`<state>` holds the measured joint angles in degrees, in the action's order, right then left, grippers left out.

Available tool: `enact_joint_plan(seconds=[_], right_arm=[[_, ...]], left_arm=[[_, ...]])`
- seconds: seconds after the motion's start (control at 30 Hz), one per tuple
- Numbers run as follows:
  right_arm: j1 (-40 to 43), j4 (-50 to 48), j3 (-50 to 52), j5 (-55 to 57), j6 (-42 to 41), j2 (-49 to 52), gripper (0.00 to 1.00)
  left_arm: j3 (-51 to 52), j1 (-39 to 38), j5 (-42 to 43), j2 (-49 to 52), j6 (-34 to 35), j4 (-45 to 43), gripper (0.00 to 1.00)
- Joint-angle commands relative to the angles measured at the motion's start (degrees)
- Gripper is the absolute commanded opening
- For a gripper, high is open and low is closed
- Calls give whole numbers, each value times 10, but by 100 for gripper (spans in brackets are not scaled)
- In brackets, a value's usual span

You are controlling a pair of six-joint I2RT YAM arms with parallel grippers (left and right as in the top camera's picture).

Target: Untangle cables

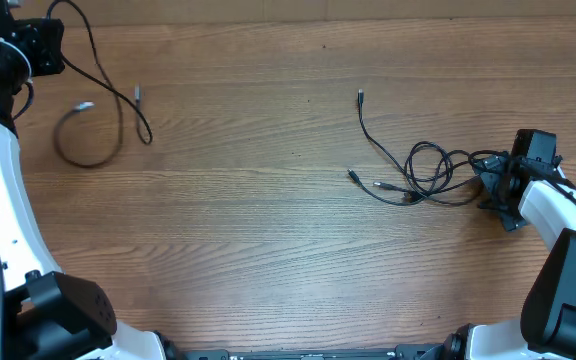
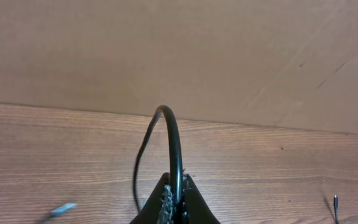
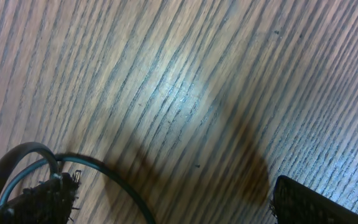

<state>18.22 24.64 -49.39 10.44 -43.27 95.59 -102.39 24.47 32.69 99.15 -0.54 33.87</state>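
Next, my left gripper lowers the raised black cable loop to the table and lets it go by the table's far edge, well away from the tangle.
A tangle of black cables (image 1: 428,170) lies at the right of the wooden table, with plug ends reaching out at the upper left (image 1: 360,96) and left (image 1: 352,175). My right gripper (image 1: 493,182) is at the tangle's right end. It is open, and in the right wrist view a cable loop (image 3: 104,169) curves past its left finger, between the jaws (image 3: 173,202). My left gripper (image 1: 50,42) at the far left is shut on a separate black cable (image 1: 118,92). That cable arches up from the shut jaws (image 2: 178,198) in the left wrist view (image 2: 173,137).
The held cable trails down into a loose loop (image 1: 88,150) with a silver tip (image 1: 85,105) and a small plug (image 1: 138,92). A tan wall (image 2: 179,56) rises behind the table's back edge. Both white arm bases stand at the front corners.
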Motion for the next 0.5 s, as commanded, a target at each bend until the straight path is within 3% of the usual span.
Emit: enact_joint_plan(seconds=[0.0,0.2,0.47], right_arm=[[-3,-3,-2,-2,2,-2,100],[-3,-3,-2,-2,2,-2,100],[-3,-3,-2,-2,2,-2,100]], left_arm=[[-13,-1,-8,22,-23,-10,4],[-13,-1,-104,56,-26,-85,4],[-40,-1,-236,61,-29,-333,4]])
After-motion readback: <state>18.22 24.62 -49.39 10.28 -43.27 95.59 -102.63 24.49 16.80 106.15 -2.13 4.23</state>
